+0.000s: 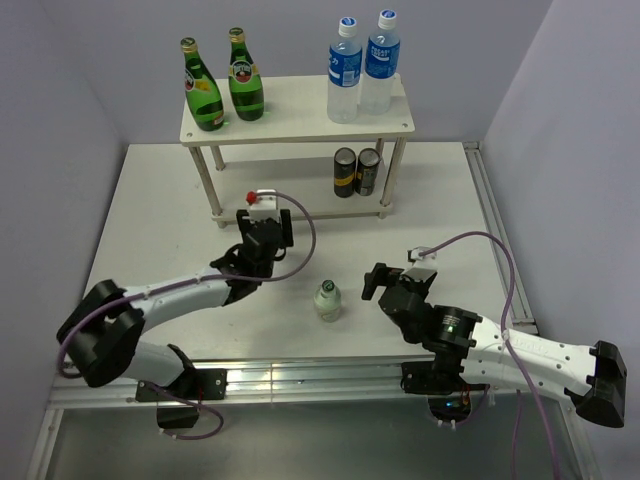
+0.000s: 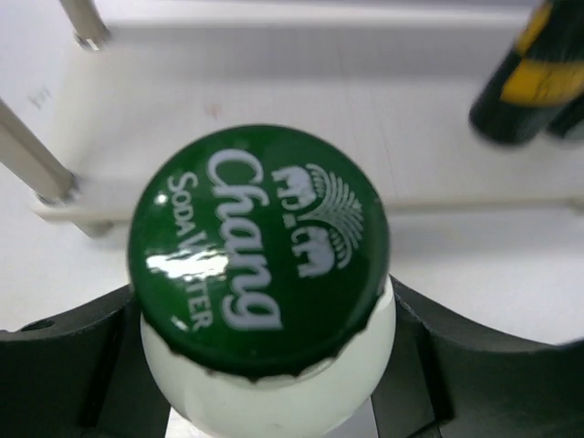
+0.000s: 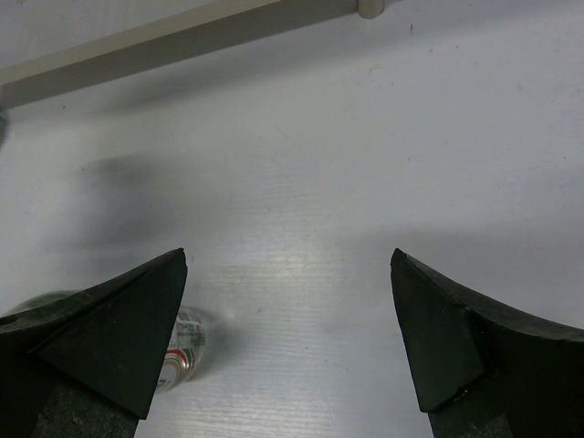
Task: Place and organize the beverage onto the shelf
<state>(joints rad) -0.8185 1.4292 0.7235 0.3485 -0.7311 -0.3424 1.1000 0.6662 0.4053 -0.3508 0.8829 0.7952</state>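
The left gripper moves outward and to the left in the top view next, since the lower board's empty end (image 1: 238, 182) (image 2: 137, 96) lies outward of it on that side.
The shelf (image 1: 300, 100) stands at the back. Two green glass bottles (image 1: 222, 85) are on its top left and two blue-labelled plastic bottles (image 1: 362, 65) on its top right. My left gripper (image 1: 265, 235) is in front of the shelf's left legs. In the left wrist view it (image 2: 269, 365) is shut on a small clear bottle with a green "Chang" cap (image 2: 260, 246), held upright. The other small bottle (image 1: 328, 299) stands on the table. My right gripper (image 1: 378, 280) is open just right of it. The right wrist view shows it (image 3: 182, 351) beside the left finger of that open gripper (image 3: 287, 338).
Two dark cans (image 1: 356, 171) stand on the lower tier at the right, also in the left wrist view (image 2: 534, 73). The lower board (image 2: 319, 100) lies straight ahead of my left gripper, with a shelf leg (image 2: 36, 160) to its left. Walls close in the table.
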